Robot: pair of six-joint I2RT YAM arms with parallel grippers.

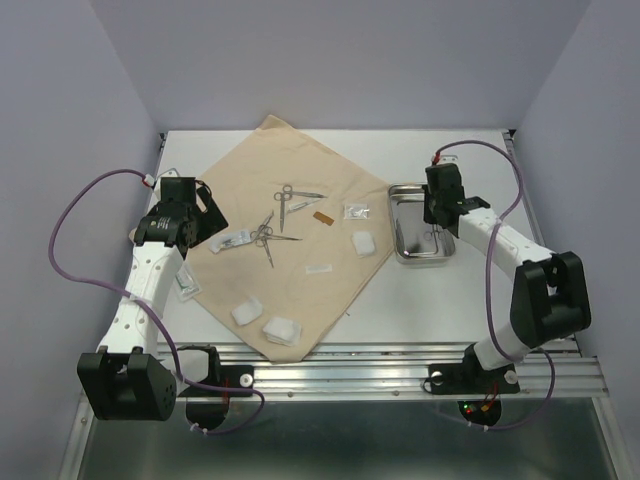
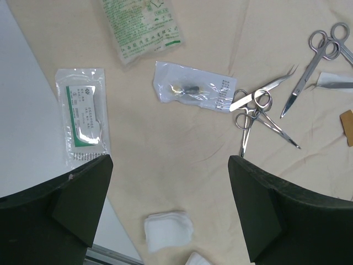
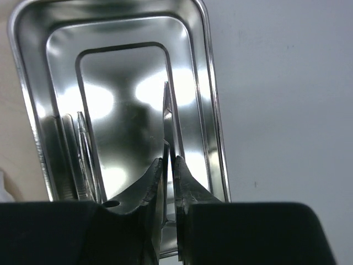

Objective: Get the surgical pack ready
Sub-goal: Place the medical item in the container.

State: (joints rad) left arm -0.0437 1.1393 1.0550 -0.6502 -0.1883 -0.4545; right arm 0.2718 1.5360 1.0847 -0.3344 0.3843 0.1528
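Note:
The slim steel forceps (image 3: 167,116) will go down next in my right gripper, beside the tray's side farthest from the cloth, because the tray's far side is empty.
The beige cloth (image 1: 300,180) lies spread as a diamond on the table. On it are two pairs of silver scissors (image 1: 285,197) (image 2: 259,105) and white gauze pads (image 1: 247,311) (image 2: 168,231). My left gripper (image 1: 205,215) (image 2: 171,165) hovers open above the cloth's left part with nothing between its fingers. The steel tray (image 1: 395,225) (image 3: 212,110) sits to the right of the cloth. My right gripper (image 1: 437,215) (image 3: 169,163) hangs over the tray, shut on steel scissors (image 3: 167,116) whose tip points into the tray.
Sealed packets lie by the left gripper: one half off the cloth's edge (image 2: 85,116), a small clear one (image 2: 193,88) and a green-printed one (image 2: 140,27). More gauze (image 1: 362,243) sits near the cloth's right corner. A slim steel shape (image 3: 77,160) shows along the tray's left wall.

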